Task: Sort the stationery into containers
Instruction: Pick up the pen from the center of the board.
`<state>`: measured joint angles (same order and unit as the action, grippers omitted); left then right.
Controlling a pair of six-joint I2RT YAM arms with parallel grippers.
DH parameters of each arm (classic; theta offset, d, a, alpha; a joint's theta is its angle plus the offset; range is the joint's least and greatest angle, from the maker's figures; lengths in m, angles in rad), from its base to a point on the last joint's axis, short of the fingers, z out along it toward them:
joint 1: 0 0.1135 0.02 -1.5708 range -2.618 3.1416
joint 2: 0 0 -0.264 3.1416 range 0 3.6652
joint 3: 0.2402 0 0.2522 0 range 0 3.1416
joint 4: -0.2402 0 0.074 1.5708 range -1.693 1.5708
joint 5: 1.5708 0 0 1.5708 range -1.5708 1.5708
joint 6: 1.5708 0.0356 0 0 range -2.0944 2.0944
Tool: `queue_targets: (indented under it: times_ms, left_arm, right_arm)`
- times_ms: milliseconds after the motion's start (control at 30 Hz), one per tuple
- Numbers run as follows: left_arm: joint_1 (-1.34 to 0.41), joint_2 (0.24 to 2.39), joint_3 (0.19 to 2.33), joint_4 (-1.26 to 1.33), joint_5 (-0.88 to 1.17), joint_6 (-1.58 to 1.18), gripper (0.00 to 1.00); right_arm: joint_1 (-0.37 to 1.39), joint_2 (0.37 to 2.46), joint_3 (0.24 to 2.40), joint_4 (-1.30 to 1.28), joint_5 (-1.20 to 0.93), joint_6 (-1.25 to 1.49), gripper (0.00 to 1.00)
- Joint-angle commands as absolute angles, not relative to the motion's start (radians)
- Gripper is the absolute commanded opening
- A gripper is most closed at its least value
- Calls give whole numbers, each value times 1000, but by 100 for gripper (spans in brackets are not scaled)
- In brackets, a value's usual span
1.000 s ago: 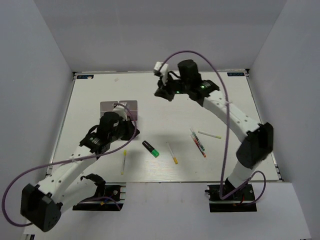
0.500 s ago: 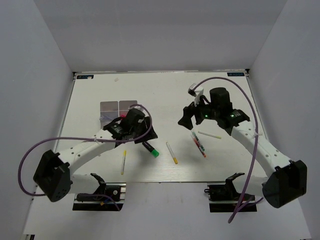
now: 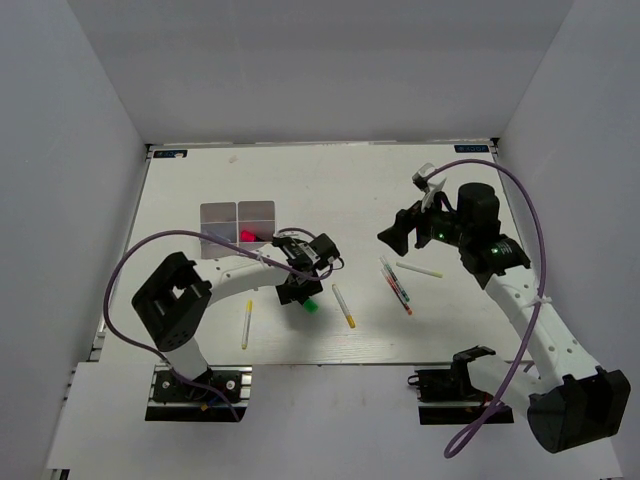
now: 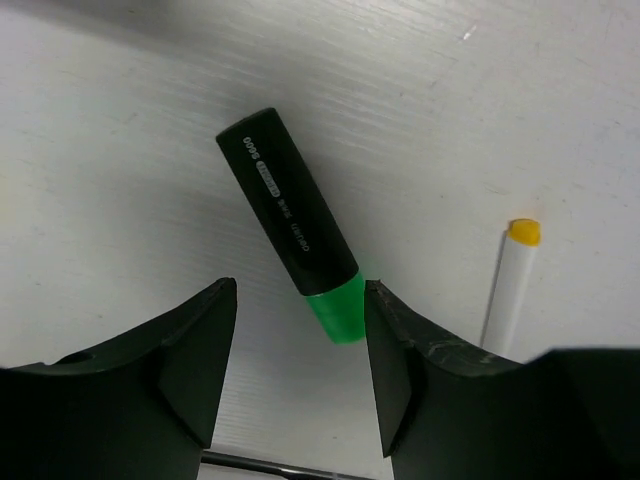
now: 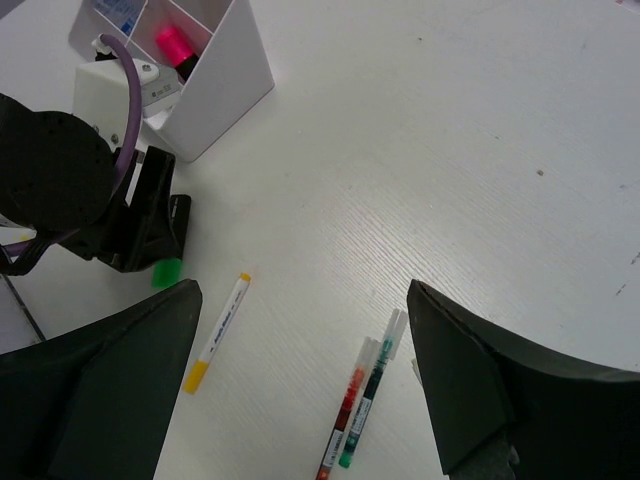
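Note:
I need to slide the open fingers of my left gripper outward from the green end to the highlighter's black body [image 4: 290, 208]. Then I need to close them across it.
A black highlighter with a green end [image 4: 290, 225] lies flat on the table. My left gripper [image 4: 298, 300] is open just above it, its fingers either side of the green end [image 3: 311, 306]. The containers [image 3: 237, 213] stand behind it, and a pink-ended highlighter [image 5: 172, 42] stands in one compartment. My right gripper [image 5: 305, 300] hangs wide open and empty above the table, over a red pen [image 5: 348, 400] and a green pen [image 5: 372, 385] lying side by side. From above, that right gripper [image 3: 395, 232] is right of centre and the left gripper [image 3: 300, 287] near the middle.
A white pen with a yellow end [image 3: 344, 306] lies right of the highlighter. Another thin yellow pen [image 3: 246, 323] lies near the front left. A thin white pen [image 3: 418, 269] lies right of the red and green pair. The left arm's purple cable [image 3: 180, 240] loops beside the containers.
My left gripper has left the containers, moved right to the green-ended highlighter and opened. The right arm has swung from the back middle to the right, above the pens, and opened.

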<state>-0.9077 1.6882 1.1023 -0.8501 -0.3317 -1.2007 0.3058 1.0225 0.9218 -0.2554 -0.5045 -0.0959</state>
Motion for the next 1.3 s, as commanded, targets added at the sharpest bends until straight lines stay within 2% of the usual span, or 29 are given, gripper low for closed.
queue_targets:
  times_ms: [0, 300, 633, 767, 967, 1100, 1267]
  left_arm:
    - [-916, 1657, 1152, -882, -432, -1250, 64]
    - [-907, 1720, 1141, -851, -480, -1250, 64]
    - [-908, 1796, 1150, -801, -516, -1250, 56]
    - [-908, 1816, 1129, -778, -492, -1250, 56]
    - [-917, 1816, 1109, -759, -465, -1250, 34]
    - [-940, 1798, 1109, -750, -456, -1217, 14]
    - [-1005, 1715, 1157, -713, -515, -1097, 4]
  right_arm:
    - [278, 1002, 914, -213, -557, -78, 89]
    - [221, 1008, 899, -207, -632, -64, 89]
    - [167, 1009, 893, -210, -712, -57, 88]
    - [152, 1005, 890, -213, -742, -54, 88]
    - [127, 1008, 888, -209, -778, -48, 86]
    - [120, 1014, 887, -209, -788, -46, 86]
    - [109, 1011, 884, -209, -808, -52, 85]
